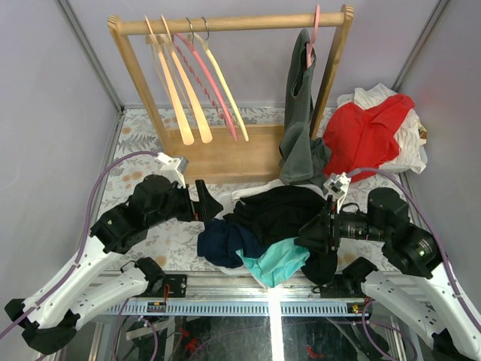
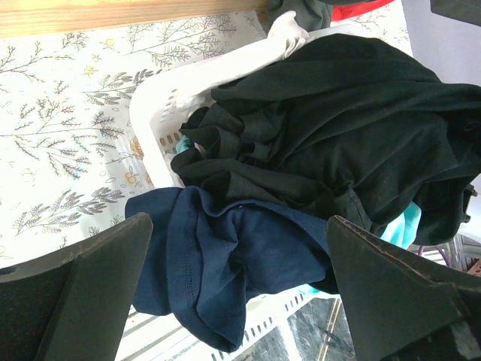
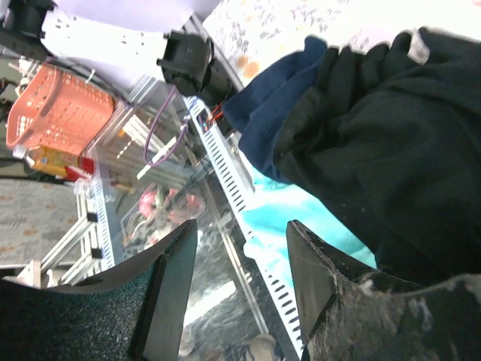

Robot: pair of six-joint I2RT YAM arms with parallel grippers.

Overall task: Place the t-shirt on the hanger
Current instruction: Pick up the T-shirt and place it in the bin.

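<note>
The navy cloth is lying uncovered beside the edge of the black garment. My left gripper should next go back and across and down onto the t-shirt's fold there.
The dark navy t-shirt (image 1: 225, 242) lies bunched at the front left of a white basket (image 1: 252, 192), hanging over its rim, partly under a black garment (image 1: 282, 210). The cream hanger (image 1: 225, 90) hangs on the wooden rack (image 1: 225, 22) at the back. My left gripper (image 1: 207, 207) is open just left of the t-shirt. In the left wrist view the t-shirt (image 2: 225, 256) lies between its open fingers (image 2: 239, 233). My right gripper (image 1: 307, 236) is open and empty at the pile's right side. In the right wrist view (image 3: 240, 233) the t-shirt (image 3: 278, 98) is farther off.
A teal garment (image 1: 276, 259) hangs over the basket's front. Two light-wood hangers (image 1: 180, 90) and a pink hanger (image 1: 214, 86) hang beside the cream one. A grey-green top (image 1: 301, 113) hangs at the rack's right. Red and white clothes (image 1: 376, 131) lie back right.
</note>
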